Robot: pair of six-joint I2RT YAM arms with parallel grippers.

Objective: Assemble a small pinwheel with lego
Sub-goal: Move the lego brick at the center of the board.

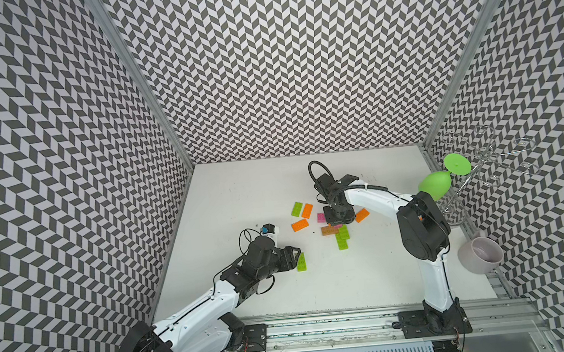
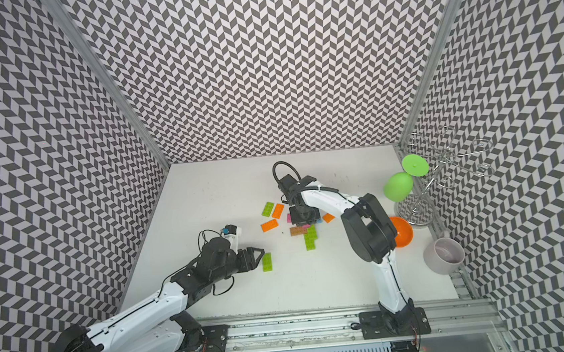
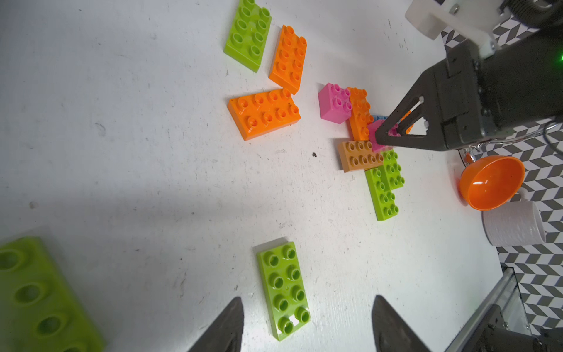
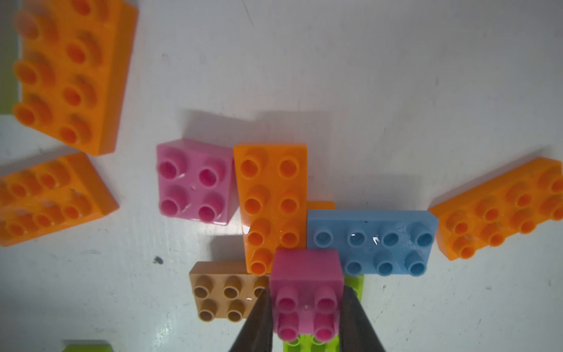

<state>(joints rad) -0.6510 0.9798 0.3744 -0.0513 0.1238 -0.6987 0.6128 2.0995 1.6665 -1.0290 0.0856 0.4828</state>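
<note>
Loose bricks crowd the cluster in my right gripper, so next I will move it outward onto the bare tabletop beyond the orange brick [image 4: 317,124] and release the pink square.
Four oblong lego bricks meet at one spot: orange [image 4: 271,198], blue [image 4: 371,240], brown [image 4: 222,292] and lime green [image 3: 380,195]. On that meeting spot sits a pink square [image 4: 306,292], and my right gripper [image 4: 307,304] is shut on its two sides, pointing straight down in both top views [image 1: 337,222]. A second pink square [image 4: 195,181] lies loose beside the orange brick. My left gripper [image 3: 307,300] is open low over the table, with a loose lime green brick [image 3: 283,289] lying between its fingers, untouched [image 1: 301,262].
Other loose bricks lie to the left and right of the cluster: one lime [image 1: 296,209] and three orange [image 1: 307,211] [image 1: 300,225] [image 1: 361,215]. At the right edge stand an orange bowl [image 2: 402,236], a pale mug [image 1: 481,255] and a green goblet [image 1: 434,184] hung on a wire rack [image 1: 481,159]. Another lime brick [image 3: 33,295] shows blurred near the left wrist camera.
</note>
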